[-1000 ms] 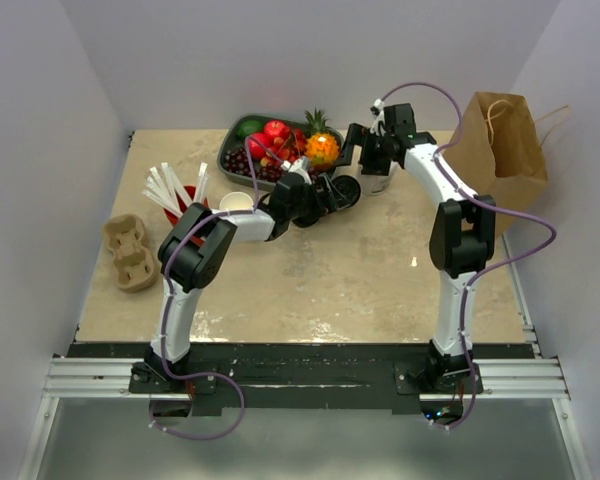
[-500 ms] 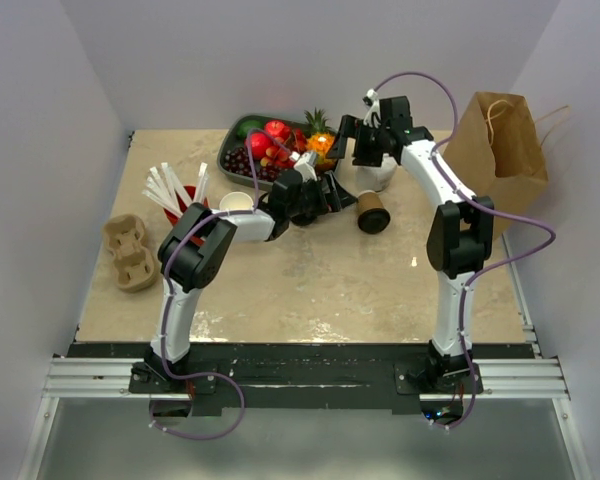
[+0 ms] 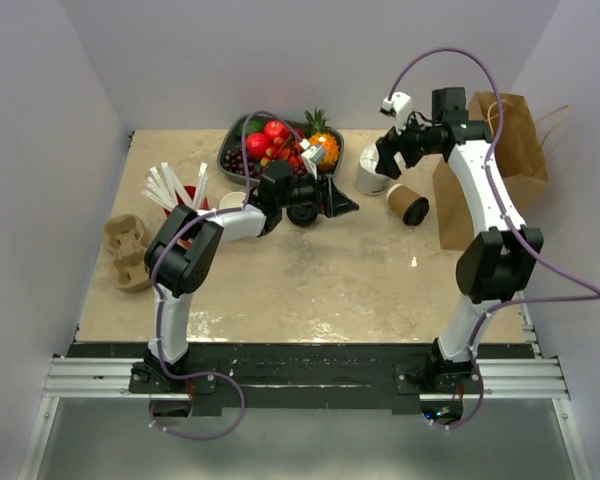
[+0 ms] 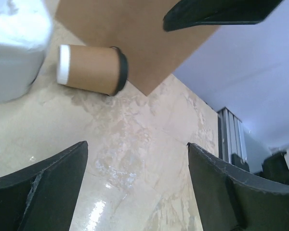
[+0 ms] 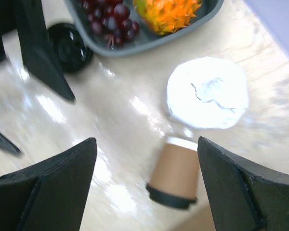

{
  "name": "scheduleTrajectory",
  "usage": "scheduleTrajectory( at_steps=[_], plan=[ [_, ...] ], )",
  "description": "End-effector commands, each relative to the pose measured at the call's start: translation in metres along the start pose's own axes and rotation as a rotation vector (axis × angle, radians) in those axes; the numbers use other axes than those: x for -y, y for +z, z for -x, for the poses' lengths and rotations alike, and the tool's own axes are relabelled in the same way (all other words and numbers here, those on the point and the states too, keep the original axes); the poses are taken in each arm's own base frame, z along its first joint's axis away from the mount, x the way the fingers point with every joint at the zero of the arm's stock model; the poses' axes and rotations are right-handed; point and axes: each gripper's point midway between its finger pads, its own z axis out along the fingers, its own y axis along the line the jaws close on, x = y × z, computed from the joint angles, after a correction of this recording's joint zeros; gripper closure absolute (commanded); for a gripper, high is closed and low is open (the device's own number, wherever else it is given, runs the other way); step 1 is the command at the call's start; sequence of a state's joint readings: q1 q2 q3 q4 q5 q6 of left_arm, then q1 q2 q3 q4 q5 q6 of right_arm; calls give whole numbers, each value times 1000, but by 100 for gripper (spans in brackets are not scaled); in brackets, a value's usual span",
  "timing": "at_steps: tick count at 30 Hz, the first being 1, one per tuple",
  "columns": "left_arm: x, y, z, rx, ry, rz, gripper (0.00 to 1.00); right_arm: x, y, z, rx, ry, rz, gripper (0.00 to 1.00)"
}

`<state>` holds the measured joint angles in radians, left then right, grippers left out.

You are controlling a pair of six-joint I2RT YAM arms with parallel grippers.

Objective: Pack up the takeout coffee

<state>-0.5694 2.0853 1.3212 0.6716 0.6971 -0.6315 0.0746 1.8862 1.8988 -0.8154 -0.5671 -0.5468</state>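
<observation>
The takeout coffee lies lengthwise below the right gripper, between its open fingers, so the gripper will next lower them to both sides of the cup's brown body (image 3: 403, 199) (image 5: 176, 167).
The takeout coffee (image 3: 411, 205), a brown paper cup with a black lid, lies on its side on the table. Its lid end almost touches the foot of the brown paper bag (image 3: 500, 150). In the left wrist view the cup (image 4: 91, 69) lies far ahead, in front of the bag (image 4: 135, 29). My left gripper (image 3: 342, 200) hovers low over the table to the cup's left, open and empty (image 4: 137, 144). My right gripper (image 3: 392, 160) hangs open above the cup (image 5: 176, 175), apart from it, with nothing between its fingers (image 5: 147, 140).
A white round container (image 3: 372, 175) stands just left of the cup. A loose black lid (image 3: 302, 213) lies by the fruit tray (image 3: 242, 170). Further left are a red cup with white straws (image 3: 185, 195), a lidless brown cup (image 3: 235, 201) and a cardboard cup carrier (image 3: 130, 252).
The coffee cup has tipped over and rolled right, ending by the bag. My right arm has swung right and risen. My left gripper has reached further right.
</observation>
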Motion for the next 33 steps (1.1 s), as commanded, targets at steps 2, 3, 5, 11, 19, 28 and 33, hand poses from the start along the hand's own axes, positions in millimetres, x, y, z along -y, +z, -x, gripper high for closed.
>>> scheduleTrajectory(
  at_steps=[2,3,5,11,19,28,33],
  plan=[
    [49,-20,31,17,308,-144,12,6,-25,-57,-289,-405,-27,11],
    [50,-21,31,16,318,-141,12,18,-21,-57,-293,-375,-94,10],
    [52,-25,34,12,349,-123,12,38,-18,-77,-370,-322,-204,1],
    [56,-44,40,-27,465,-59,11,70,10,-100,-434,-215,-330,1],
    [51,-82,42,-40,498,27,11,109,47,-133,-568,-288,-394,1],
    [56,-103,41,-64,516,66,12,124,45,-157,-703,-299,-478,4],
    [56,-106,41,-77,531,59,12,105,29,-150,-685,-225,-445,23]
  ],
)
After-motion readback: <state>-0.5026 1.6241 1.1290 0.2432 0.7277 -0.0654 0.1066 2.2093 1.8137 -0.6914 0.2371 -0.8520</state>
